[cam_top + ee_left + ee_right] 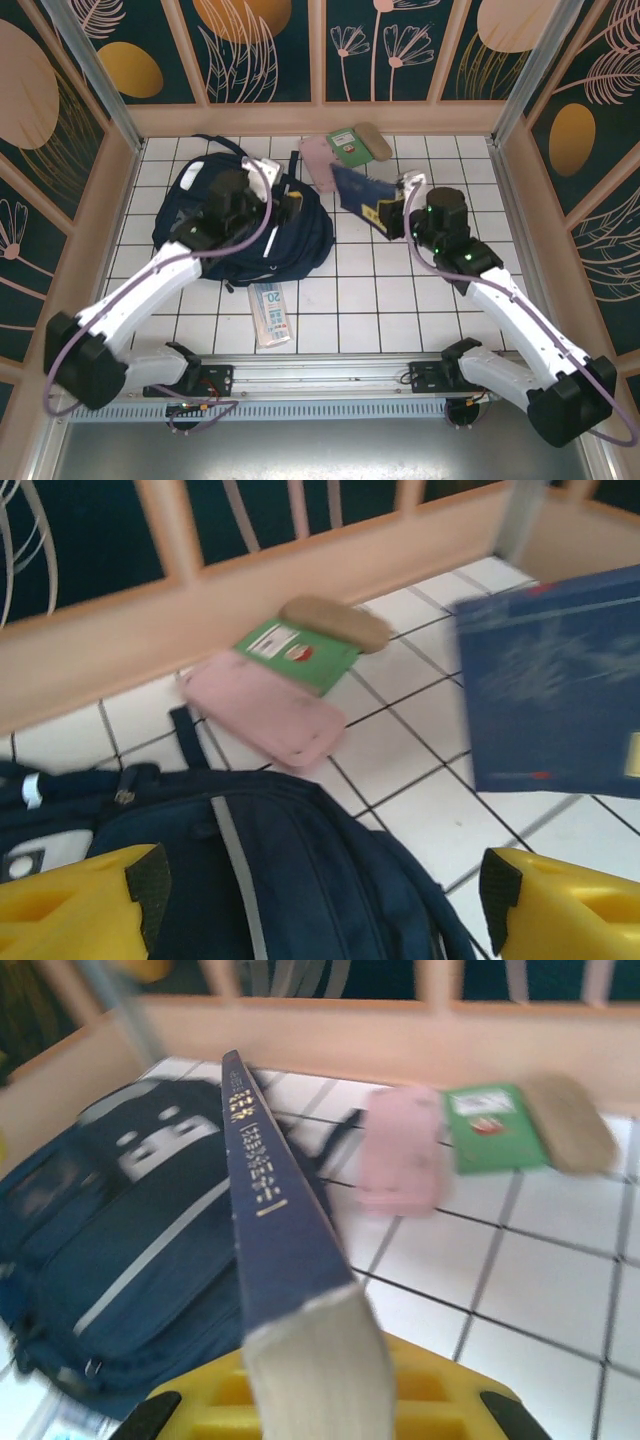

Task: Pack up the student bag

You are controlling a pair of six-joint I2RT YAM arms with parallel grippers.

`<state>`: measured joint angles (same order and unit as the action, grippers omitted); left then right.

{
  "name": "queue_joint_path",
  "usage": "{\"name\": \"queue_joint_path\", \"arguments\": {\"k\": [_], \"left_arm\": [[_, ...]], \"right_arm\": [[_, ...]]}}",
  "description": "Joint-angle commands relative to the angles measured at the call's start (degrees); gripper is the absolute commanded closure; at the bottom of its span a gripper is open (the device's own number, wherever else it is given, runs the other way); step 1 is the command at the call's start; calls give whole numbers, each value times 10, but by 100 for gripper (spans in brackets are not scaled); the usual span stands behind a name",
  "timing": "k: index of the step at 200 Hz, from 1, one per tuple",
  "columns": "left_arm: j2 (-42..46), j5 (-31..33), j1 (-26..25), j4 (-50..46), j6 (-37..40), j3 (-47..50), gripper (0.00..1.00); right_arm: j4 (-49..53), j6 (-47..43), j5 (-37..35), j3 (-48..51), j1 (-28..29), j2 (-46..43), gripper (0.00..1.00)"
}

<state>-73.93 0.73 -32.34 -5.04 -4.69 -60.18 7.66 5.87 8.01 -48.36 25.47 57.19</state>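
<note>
The bag is still lying shut beside the held blue book [355,187], so my left gripper needs to tip downward and lower its open fingers onto the bag's grey reflective stripe [272,239].
The student bag [305,240], a dark navy backpack with a white stripe, lies on the tiled floor at the left. My left gripper [288,206] hovers over it with its yellow jaws wide open and nothing between them; beneath the left gripper [320,885] in the wrist view are the bag [300,880] and its stripe. My right gripper [387,216] is shut on a blue book [355,187], held tilted in the air just right of the bag. From the right wrist, the book [280,1230] rises edge-on out of the gripper [325,1415], the bag [100,1240] lying behind it.
Near the back wall lie a pink case [318,160], a green booklet [350,147] and a tan case [373,140]. A clear packet marked 20 [270,312] lies in front of the bag. Wooden walls enclose the floor on three sides.
</note>
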Motion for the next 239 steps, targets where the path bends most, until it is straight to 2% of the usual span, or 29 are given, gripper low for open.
{"name": "queue_joint_path", "arguments": {"k": [1,13,28,51,113,139,148,177,194,221,239], "left_arm": [[-76,-18,27,-91,-143,-46,19],[-112,-81,49,-92,-178,-56,21],[-155,-119,73,-90,-206,-65,31],[-203,-125,95,-96,-212,-76,40],[-269,-158,97,-88,-207,-71,50],[-286,-176,97,-81,-205,-67,58],[-293,-176,97,-82,-201,-68,65],[-304,-172,97,-90,-182,-84,100],[-289,-171,97,-105,-172,-100,100],[-215,-127,97,-148,-162,-132,100],[-169,-111,97,-183,-157,-154,100]], "right_arm": [[18,189,-9,-3,-32,4,100],[13,218,16,6,-38,6,100],[7,234,55,12,-42,10,100],[-3,240,70,21,-43,8,100],[-11,231,88,36,-52,20,100],[-21,232,96,48,-58,21,100],[-24,235,97,51,-59,21,100],[-33,240,104,59,-62,19,100],[-31,242,97,61,-65,14,100],[-24,265,82,67,-86,6,100],[-40,299,102,76,-113,3,100]]}}
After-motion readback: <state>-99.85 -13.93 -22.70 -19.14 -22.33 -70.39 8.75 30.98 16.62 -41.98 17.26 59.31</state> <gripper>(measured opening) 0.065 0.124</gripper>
